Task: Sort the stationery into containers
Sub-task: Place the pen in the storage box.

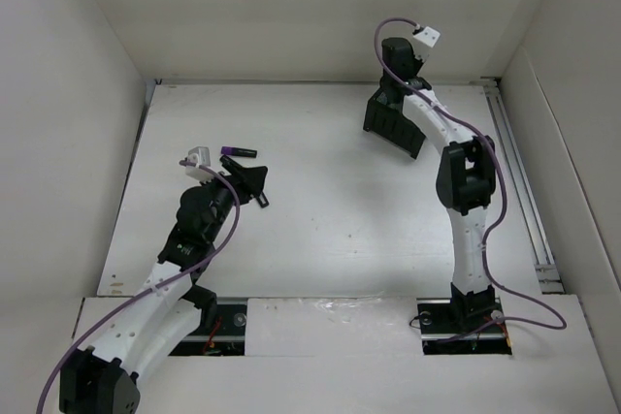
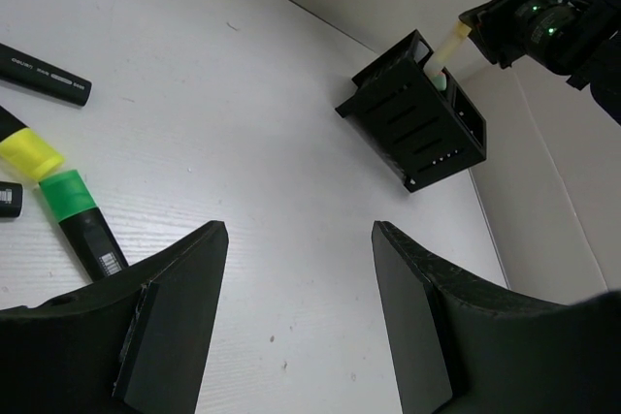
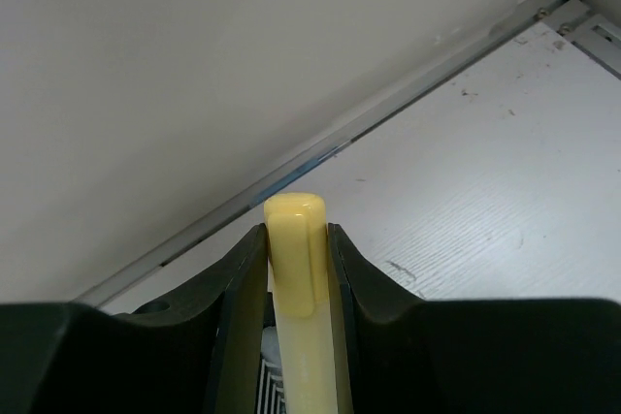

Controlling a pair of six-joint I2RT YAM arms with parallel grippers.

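Observation:
My right gripper should go down toward the open top of the black organiser box (image 3: 272, 348) and let go of the pale yellow highlighter (image 3: 297, 269), because the highlighter's lower end points in there.
My right gripper (image 3: 298, 239) is shut on a pale yellow highlighter (image 3: 297, 269), held upright near the back wall. The left wrist view shows this highlighter (image 2: 449, 46) pointing down at the top of the black organiser box (image 2: 417, 128), its lower end at the box's rim. The box (image 1: 393, 125) stands at the back right, under the right gripper (image 1: 396, 84). My left gripper (image 2: 299, 230) is open over bare table. Left of it lie a green highlighter (image 2: 76, 212), a yellow one (image 2: 26, 150) and a black marker (image 2: 44, 77). From above, a purple-and-black marker (image 1: 240, 151) lies by the left gripper (image 1: 254, 183).
White walls enclose the table on three sides. A metal rail (image 1: 524, 181) runs along the right edge. Another dark pen end (image 2: 8, 198) shows at the left wrist view's left border.

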